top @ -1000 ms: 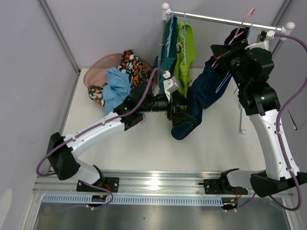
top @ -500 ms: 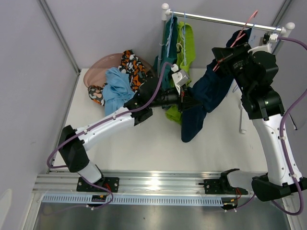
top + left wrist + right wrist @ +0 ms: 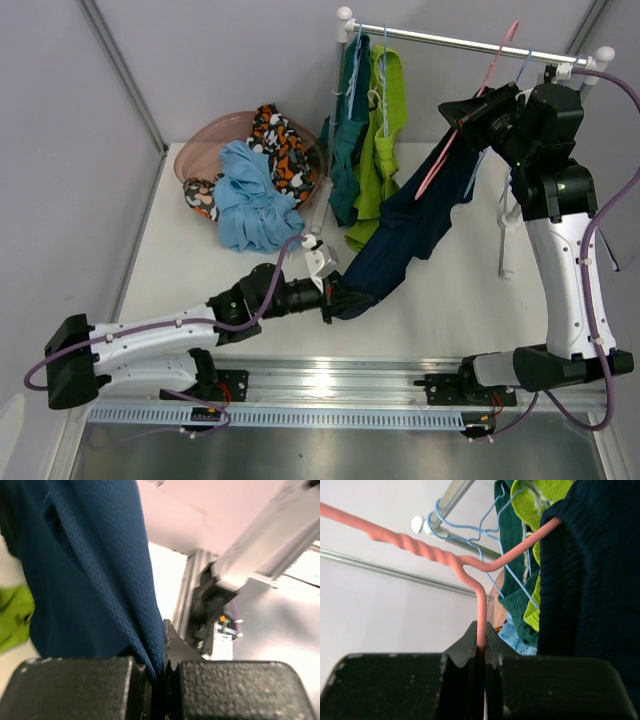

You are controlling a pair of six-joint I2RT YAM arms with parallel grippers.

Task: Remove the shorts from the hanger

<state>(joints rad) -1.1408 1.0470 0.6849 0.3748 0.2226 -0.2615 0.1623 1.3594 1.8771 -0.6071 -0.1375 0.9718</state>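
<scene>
My left gripper pulls the navy shorts off the hanger next, lifts them outward over the pink basin already holding shorts, and releases them.
The navy shorts (image 3: 410,225) stretch in a long diagonal from a pink hanger (image 3: 440,160) down to the table's front. My right gripper (image 3: 480,110) is up by the rail, shut on the pink hanger's wire (image 3: 481,610), with the navy waistband (image 3: 590,580) hung over the hanger's arm. My left gripper (image 3: 335,298) is low near the front edge, shut on the lower hem of the navy shorts (image 3: 90,570); fabric is pinched between its jaws.
Teal shorts (image 3: 350,130) and lime green shorts (image 3: 385,120) hang on blue wire hangers from the metal rail (image 3: 450,40). A pink basin (image 3: 205,145) at the back left holds light blue shorts (image 3: 250,195) and blotch-patterned shorts (image 3: 275,135). The rack's post (image 3: 505,240) stands at the right.
My left gripper went from open to shut on the navy shorts' hem and pulled back toward the front edge, drawing the fabric taut. The right arm shifted the hanger slightly.
</scene>
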